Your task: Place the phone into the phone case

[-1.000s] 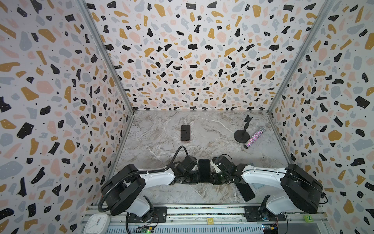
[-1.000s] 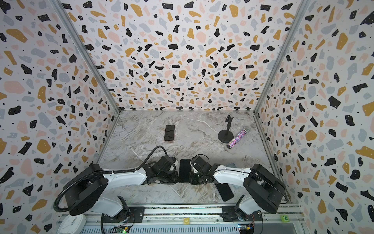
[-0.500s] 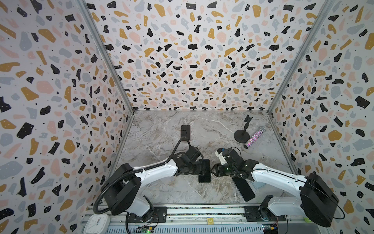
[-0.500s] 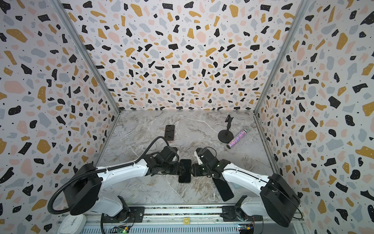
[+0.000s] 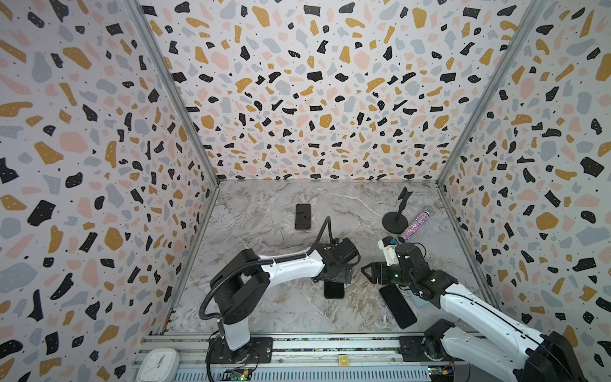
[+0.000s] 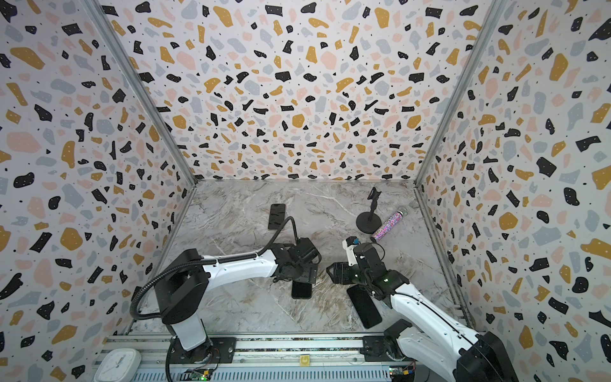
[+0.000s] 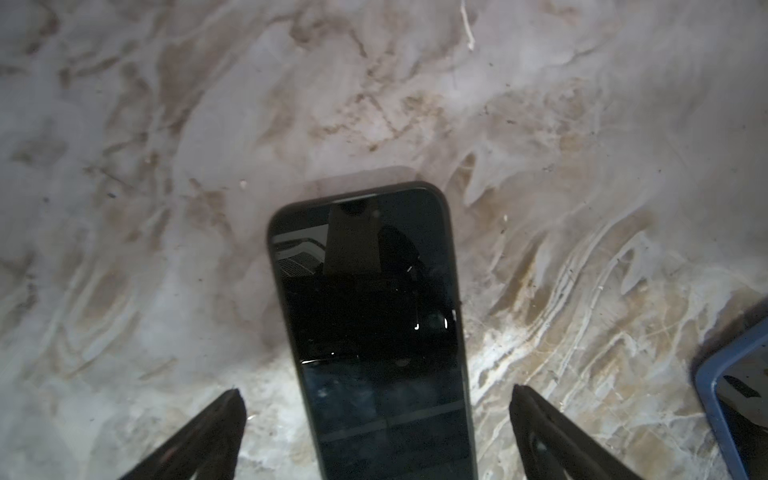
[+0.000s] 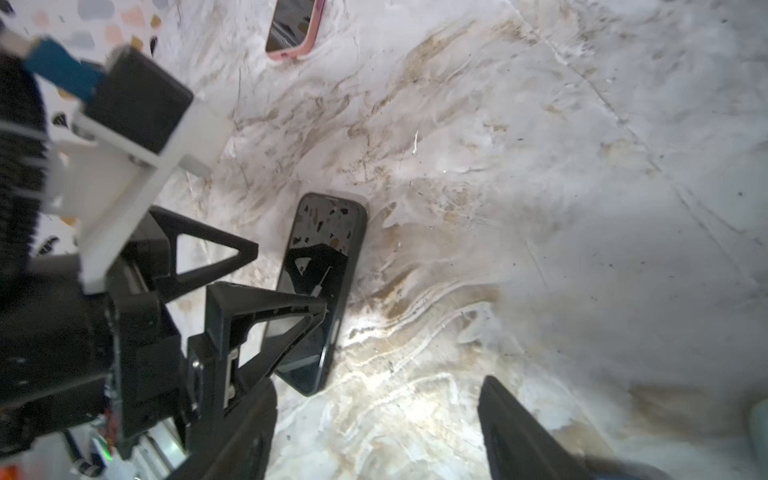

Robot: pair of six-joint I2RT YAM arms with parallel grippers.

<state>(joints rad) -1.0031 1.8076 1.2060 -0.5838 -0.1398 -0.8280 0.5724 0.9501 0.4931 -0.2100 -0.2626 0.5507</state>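
Observation:
My left gripper is open with its fingertips already on either side of the phone's long edges below it, so it will lower around those edges next and close there.
A black phone (image 5: 334,291) (image 6: 301,291) lies flat and screen up on the marble table at front centre. A dark rim frames its screen (image 7: 374,311) and looks like the phone case around it. My left gripper (image 5: 334,277) (image 7: 376,392) hangs open just above the phone's far end, one finger on each side and neither touching it. My right gripper (image 5: 367,273) (image 8: 378,384) stands open to the right of the phone (image 8: 324,291), over bare marble, with nothing between its fingers.
A phone in a pink case (image 5: 303,216) (image 8: 293,29) lies further back. A phone in a blue case (image 5: 397,306) (image 7: 739,395) lies under my right arm. A black stand (image 5: 395,220) and a glittery microphone (image 5: 416,223) sit at back right. Terrazzo walls close three sides.
Both grippers were beside the phone, one on either side. The left one has moved over the phone. The right one has drawn back to the right, and the phone lies flat.

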